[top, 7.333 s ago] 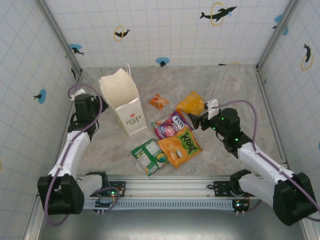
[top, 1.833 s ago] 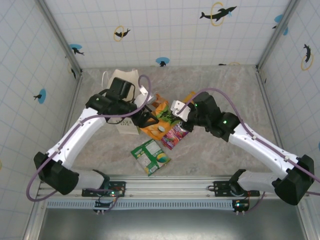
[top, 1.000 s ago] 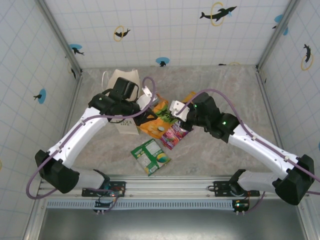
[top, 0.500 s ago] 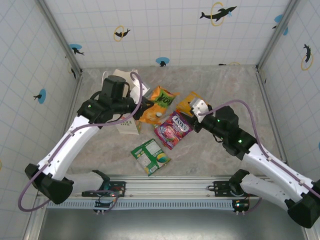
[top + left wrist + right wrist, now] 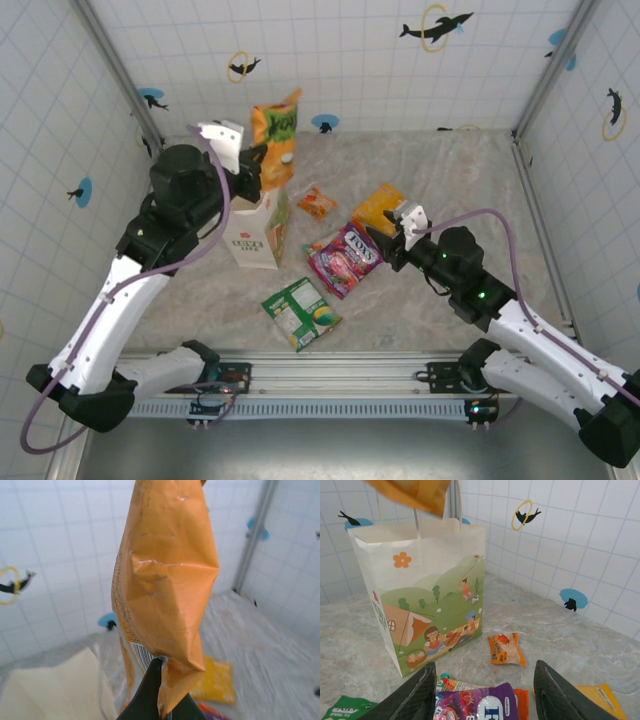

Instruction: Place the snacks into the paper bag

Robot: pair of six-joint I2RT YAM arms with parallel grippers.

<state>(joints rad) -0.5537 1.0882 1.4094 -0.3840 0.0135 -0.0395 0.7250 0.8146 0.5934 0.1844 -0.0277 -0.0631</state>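
Observation:
I will next turn my left gripper over the white bag's opening (image 5: 256, 204) (image 5: 57, 696) and lower it there to let go of the orange packet, because the bag's rim can be seen below and beside it.
My left gripper (image 5: 256, 166) is shut on the lower edge of the large orange packet (image 5: 276, 138), which hangs upright above the mouth of the white paper bag (image 5: 254, 238). In the left wrist view the packet (image 5: 165, 580) rises from my pinched fingertips (image 5: 155, 680), with the bag's rim (image 5: 55, 690) below left. My right gripper (image 5: 386, 246) is open by the purple-pink packet (image 5: 345, 258), nothing between its fingers (image 5: 412, 700). The small orange packet (image 5: 505, 649), yellow-orange packet (image 5: 380, 207) and green packet (image 5: 298, 312) lie on the table. An orange-red packet's edge (image 5: 521, 700) peeks from under the purple one (image 5: 475, 705).
The bag (image 5: 430, 585) stands upright with a picnic print on the side facing my right wrist camera. Tiled walls enclose the marble table (image 5: 450, 180) on three sides. The arm bases sit on a rail (image 5: 330, 375) at the near edge.
My left gripper has lifted the large orange packet from beside the bag to above its mouth. My right gripper has risen a little, still by the purple-pink packet.

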